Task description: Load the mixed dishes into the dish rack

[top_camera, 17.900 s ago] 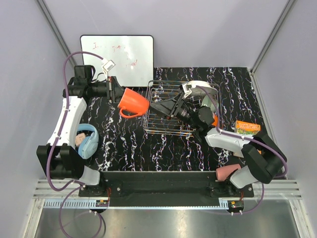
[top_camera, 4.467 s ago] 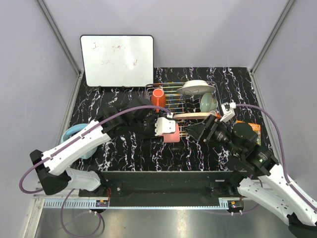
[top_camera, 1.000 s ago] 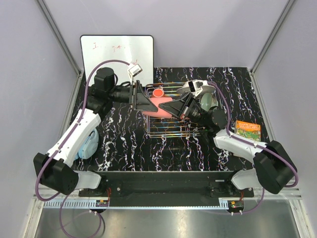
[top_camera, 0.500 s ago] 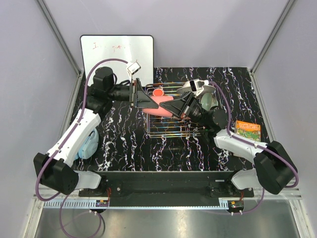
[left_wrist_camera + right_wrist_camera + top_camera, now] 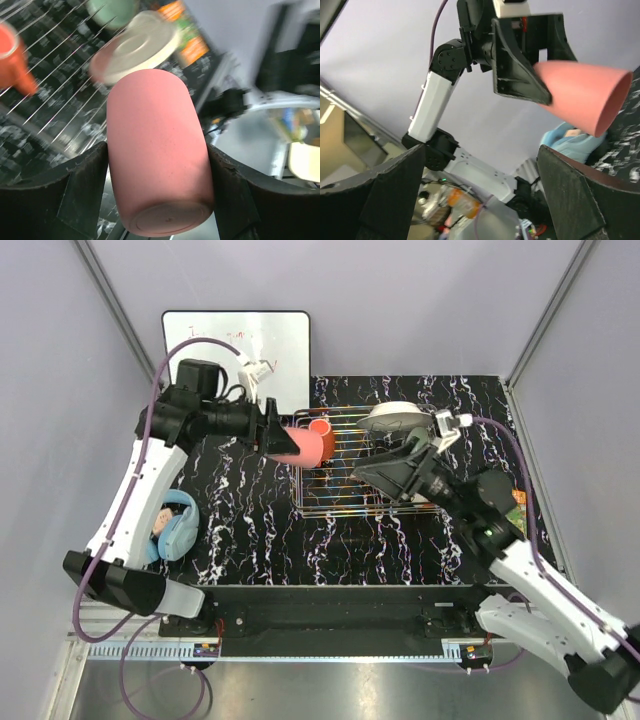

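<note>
The pink cup will go down with my left gripper, which will tilt fingers-down into the rack's empty near corner (image 5: 313,493) by the orange mug (image 5: 320,428) and release it, since that corner is below it.
My left gripper (image 5: 283,439) is shut on the pink cup (image 5: 303,446), held on its side in the air over the left end of the dish rack (image 5: 335,508). In the left wrist view both fingers press the pink cup (image 5: 155,150) around its base end. Inside the rack stand the orange mug (image 5: 320,428) and the upturned white bowl (image 5: 395,418). The mint-green bowl (image 5: 107,7) shows at the top of the left wrist view. My right gripper (image 5: 362,473) hangs open over the rack's right half with nothing between its fingers (image 5: 395,190), and it faces the pink cup (image 5: 585,95).
Blue headphones (image 5: 175,525) lie at the table's left side. A whiteboard (image 5: 240,350) leans against the back wall. The orange book (image 5: 518,502) lies right of the rack, mostly behind my right arm. Grey walls close in both sides.
My right gripper has opened, let go of the pink cup and drawn back to the right. My left gripper has kept the cup and carried it slightly left.
</note>
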Robot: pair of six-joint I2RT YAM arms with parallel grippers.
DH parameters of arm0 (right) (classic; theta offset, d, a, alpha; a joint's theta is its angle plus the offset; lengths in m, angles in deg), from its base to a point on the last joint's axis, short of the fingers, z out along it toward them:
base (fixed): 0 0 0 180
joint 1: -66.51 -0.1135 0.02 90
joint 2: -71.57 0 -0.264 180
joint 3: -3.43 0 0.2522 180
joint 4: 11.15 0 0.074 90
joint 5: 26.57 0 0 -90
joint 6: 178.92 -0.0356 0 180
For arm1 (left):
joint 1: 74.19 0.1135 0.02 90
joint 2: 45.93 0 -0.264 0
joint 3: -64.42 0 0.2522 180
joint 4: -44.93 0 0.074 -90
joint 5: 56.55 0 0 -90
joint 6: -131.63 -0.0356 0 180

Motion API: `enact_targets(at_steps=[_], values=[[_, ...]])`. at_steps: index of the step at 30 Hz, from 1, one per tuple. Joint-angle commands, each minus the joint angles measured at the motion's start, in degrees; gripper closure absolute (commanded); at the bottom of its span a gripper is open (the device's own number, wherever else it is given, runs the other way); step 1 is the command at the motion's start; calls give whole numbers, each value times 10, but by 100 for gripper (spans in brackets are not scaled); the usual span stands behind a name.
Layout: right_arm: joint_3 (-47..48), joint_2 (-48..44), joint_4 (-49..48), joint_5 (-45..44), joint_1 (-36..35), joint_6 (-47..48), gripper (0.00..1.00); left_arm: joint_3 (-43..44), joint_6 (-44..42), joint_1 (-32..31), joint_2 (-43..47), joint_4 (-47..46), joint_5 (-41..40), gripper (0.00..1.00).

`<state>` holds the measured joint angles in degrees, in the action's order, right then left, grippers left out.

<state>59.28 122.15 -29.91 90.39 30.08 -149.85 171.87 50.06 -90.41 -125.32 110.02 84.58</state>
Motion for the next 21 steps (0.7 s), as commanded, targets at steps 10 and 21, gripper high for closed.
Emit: enact_targets(at_steps=[10,21], values=[[63,-254,418,-184,1,165,0,97,-194,-161,-144,136,-402,100],[36,-307,451,-202,1,152,0,158,-214,-216,-276,140,-498,100]])
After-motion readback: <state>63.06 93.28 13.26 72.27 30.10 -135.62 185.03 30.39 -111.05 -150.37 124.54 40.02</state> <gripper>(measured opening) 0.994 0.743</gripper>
